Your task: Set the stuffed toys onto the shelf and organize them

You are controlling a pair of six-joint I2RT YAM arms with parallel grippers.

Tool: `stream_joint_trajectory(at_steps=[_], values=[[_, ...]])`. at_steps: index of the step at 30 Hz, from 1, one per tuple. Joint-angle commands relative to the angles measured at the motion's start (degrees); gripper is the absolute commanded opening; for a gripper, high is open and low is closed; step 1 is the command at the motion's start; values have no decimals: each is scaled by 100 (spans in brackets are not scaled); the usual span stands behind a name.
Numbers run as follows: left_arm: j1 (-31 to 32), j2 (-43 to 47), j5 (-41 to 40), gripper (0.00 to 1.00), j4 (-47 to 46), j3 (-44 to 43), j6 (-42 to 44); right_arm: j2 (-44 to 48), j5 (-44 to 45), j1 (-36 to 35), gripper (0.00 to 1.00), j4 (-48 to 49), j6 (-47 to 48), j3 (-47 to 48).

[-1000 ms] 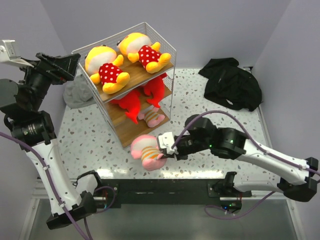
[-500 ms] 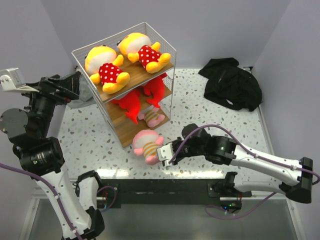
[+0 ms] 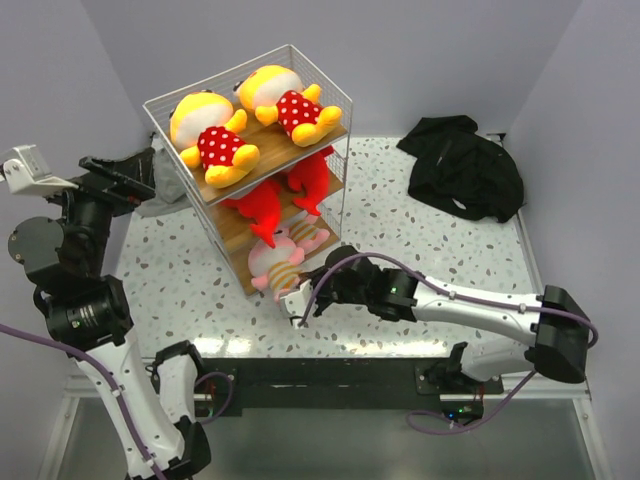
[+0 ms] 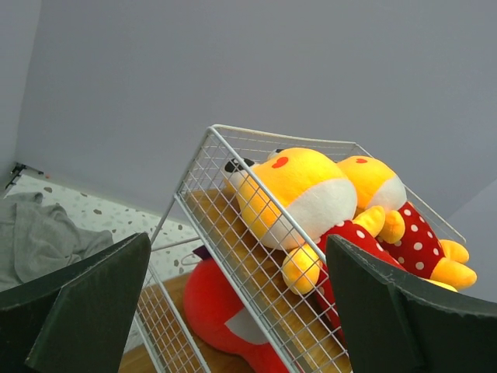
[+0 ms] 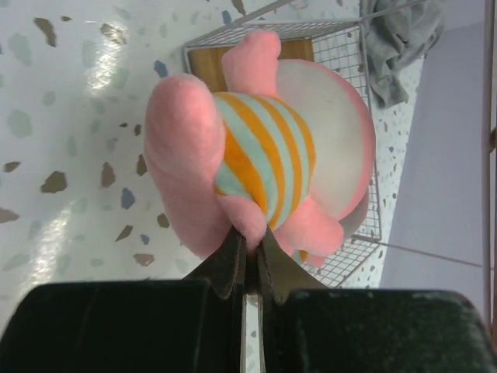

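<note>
I should first push outward and to the left in the top view with my right gripper, to get the second pink toy's overhanging legs onto the bottom board.
The shelf point(image 3: 335, 95) stands at the back left. On its top board lie two yellow dolls point(image 3: 205, 135) point(image 3: 285, 100), with two red sharks point(image 3: 262, 210) point(image 3: 312, 175) on the middle board. One pink striped toy point(image 3: 308, 236) rests on the bottom board. A second pink toy point(image 3: 270, 262) point(image 5: 264, 148) hangs at the front edge of the bottom board point(image 5: 206, 68), and my right gripper point(image 3: 298, 296) point(image 5: 250, 239) is shut on a fold of it. My left gripper point(image 3: 118, 176) point(image 4: 237, 256) is open and empty, left of the shelf, facing the dolls point(image 4: 299, 194) and a shark point(image 4: 221, 303).
A black cloth heap point(image 3: 465, 165) lies at the back right. Grey fabric point(image 3: 150, 190) point(image 4: 39, 241) point(image 5: 400, 35) sits on the table behind the shelf's left side. Side walls close in the table on both sides.
My right arm has carried the pink toy from the table's front down to the bottom board's edge. The left arm has swung down and turned toward the shelf, still open.
</note>
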State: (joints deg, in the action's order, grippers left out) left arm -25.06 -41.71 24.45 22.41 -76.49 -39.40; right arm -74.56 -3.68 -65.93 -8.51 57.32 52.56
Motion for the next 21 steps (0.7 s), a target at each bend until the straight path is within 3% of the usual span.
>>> stream_joint_trajectory(at_steps=[1, 11, 16, 21], values=[[-8, 172, -291, 100, -35, 186, -33, -399, 359, 28, 0, 1641, 341, -210], [-8, 278, -379, 100, -79, 451, 125, -1454, -10, 283, 0, 2696, 728, -141], [-8, 304, -485, 100, -71, 468, 152, -1868, 227, 283, 0, 2916, 693, 35], [-8, 330, -494, 100, -106, 556, 99, -2123, 360, 283, 0, 3733, 596, -193]])
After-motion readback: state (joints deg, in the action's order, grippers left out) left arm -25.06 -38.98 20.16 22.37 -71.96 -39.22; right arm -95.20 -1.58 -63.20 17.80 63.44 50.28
